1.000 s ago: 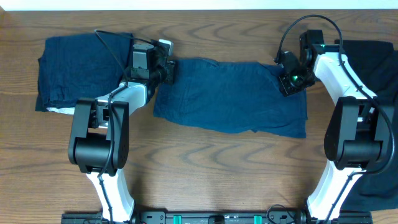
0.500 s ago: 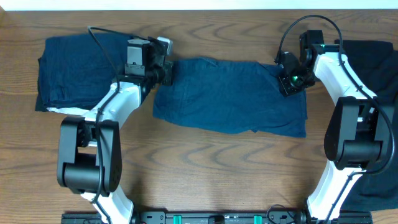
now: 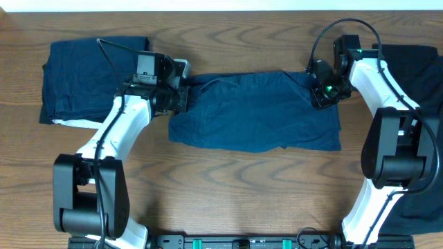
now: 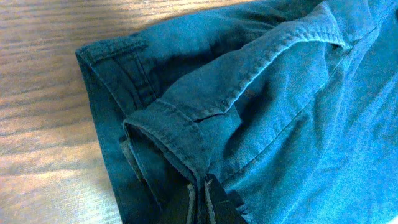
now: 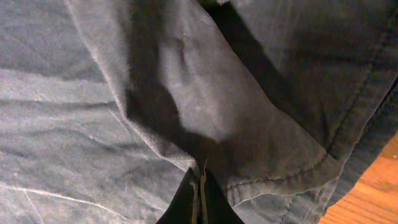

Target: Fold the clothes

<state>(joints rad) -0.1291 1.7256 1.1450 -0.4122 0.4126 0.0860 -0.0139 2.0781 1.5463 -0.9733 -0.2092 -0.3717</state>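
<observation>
My left gripper draws the stitched seam fold back and toward the right gripper next, since it is short of the garment's near edge (image 3: 208,144).
A navy denim garment (image 3: 256,114) of the clothes lies spread across the middle of the table. My left gripper (image 3: 181,97) is shut on its left end, where the stitched hem (image 4: 180,134) bunches up between the jaws (image 4: 199,199). My right gripper (image 3: 320,93) is shut on the garment's far right corner, and a pinched ridge of cloth (image 5: 205,112) rises from its jaws (image 5: 199,193). The far edge of the garment is rucked up near the left gripper.
A folded navy garment (image 3: 86,79) lies at the far left, just beyond the left arm. A black garment (image 3: 423,69) covers the right edge of the table, behind the right arm. Bare wood (image 3: 235,194) runs along the front.
My left gripper has shut on the garment's left end and drawn it toward the front, rucking up the far edge. The right gripper has held still.
</observation>
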